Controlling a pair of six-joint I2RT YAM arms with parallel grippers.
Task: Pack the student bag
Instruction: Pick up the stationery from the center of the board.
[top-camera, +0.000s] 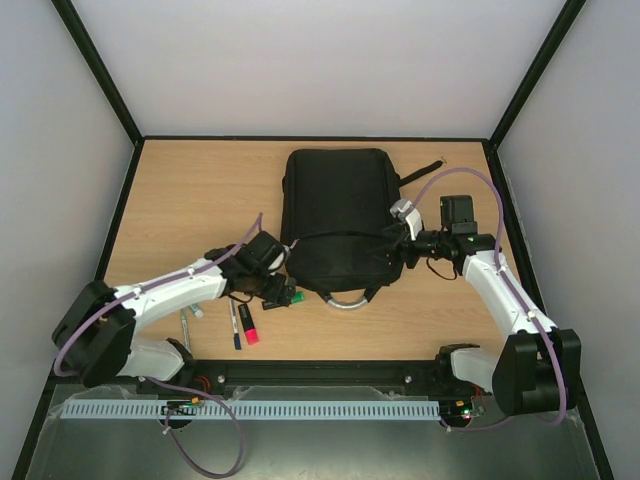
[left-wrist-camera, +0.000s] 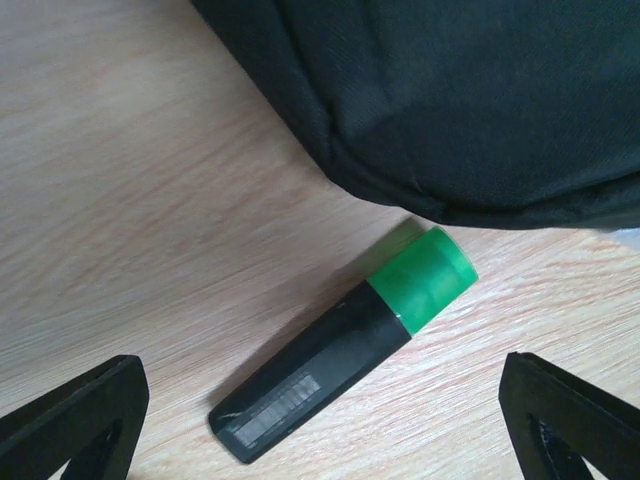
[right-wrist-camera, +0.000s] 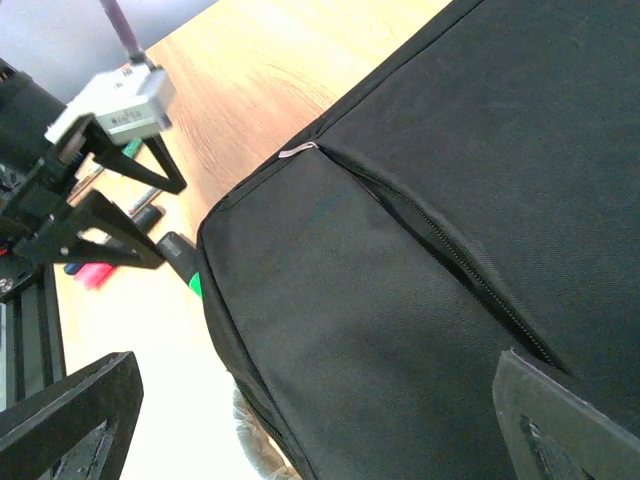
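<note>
Next, the left gripper turns and comes down onto the highlighter's black body (left-wrist-camera: 300, 382), clear of the green cap, because the highlighter lies slantwise between its open fingers.
The student bag (top-camera: 338, 210) is a large black backpack lying flat at the table's middle, its grey loop handle (top-camera: 345, 300) toward the arms. A black highlighter with a green cap (left-wrist-camera: 340, 345) lies on the wood just off the bag's near left corner (left-wrist-camera: 420, 110). My left gripper (left-wrist-camera: 320, 415) hovers over it, open, one finger on each side and nothing held; in the top view this gripper (top-camera: 283, 293) is beside the bag. My right gripper (top-camera: 396, 246) is open above the bag's right side, over the zipped front pocket (right-wrist-camera: 400, 300).
A pink highlighter (top-camera: 250, 326), a dark pen (top-camera: 235, 325) and a silver pen (top-camera: 186, 328) lie near the left arm. A black strap (top-camera: 425, 172) trails from the bag's far right corner. Walls ring the table.
</note>
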